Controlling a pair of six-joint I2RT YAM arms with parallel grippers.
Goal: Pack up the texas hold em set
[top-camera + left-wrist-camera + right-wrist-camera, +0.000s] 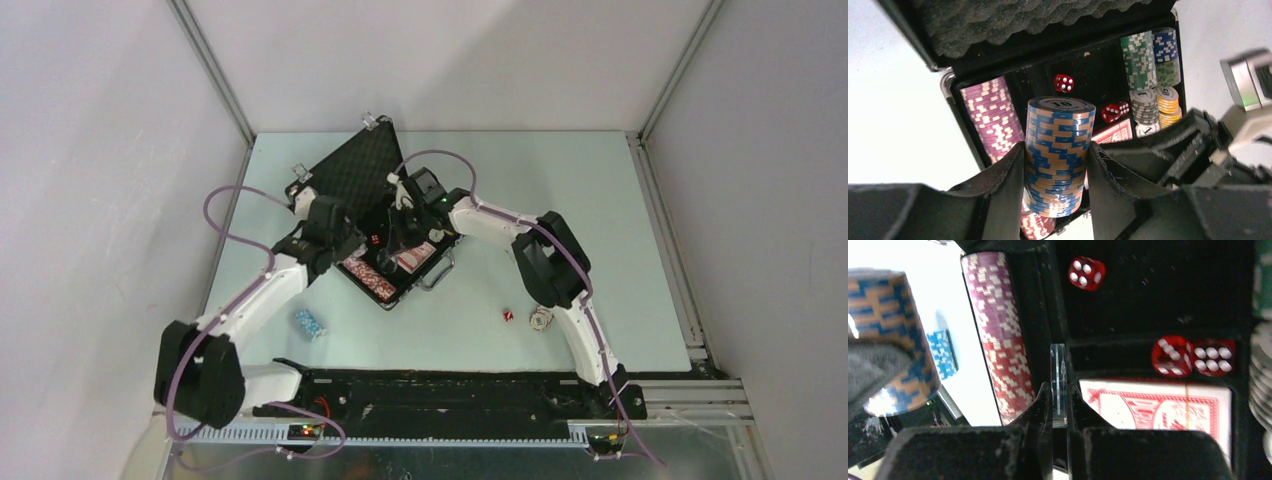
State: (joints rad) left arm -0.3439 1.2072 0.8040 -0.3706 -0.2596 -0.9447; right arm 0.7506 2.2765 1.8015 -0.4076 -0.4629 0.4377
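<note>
I will next lower the chips in my left gripper past the purple chips into the slot between the purple chips and the single die, because that slot is empty.
The black case (372,170) of the texas hold em set lies open mid-table, its foam lid (1013,22) raised. Inside are a purple and red chip row (998,340), green, blue, grey and yellow chips (1150,75), a red card deck (1158,405) and three red dice (1171,356). My left gripper (1057,150) is shut on a blue-and-orange chip stack (1060,120), held over the case's near edge. My right gripper (1059,390) is shut on a thin clear plastic piece (1058,365) standing on edge between the chip row and the deck.
A short stack of light blue chips (309,322) lies on the table left of the case. To its right, near the right arm, sit a loose red die (508,314) and some white chips (541,319). The case handle (440,272) points toward them.
</note>
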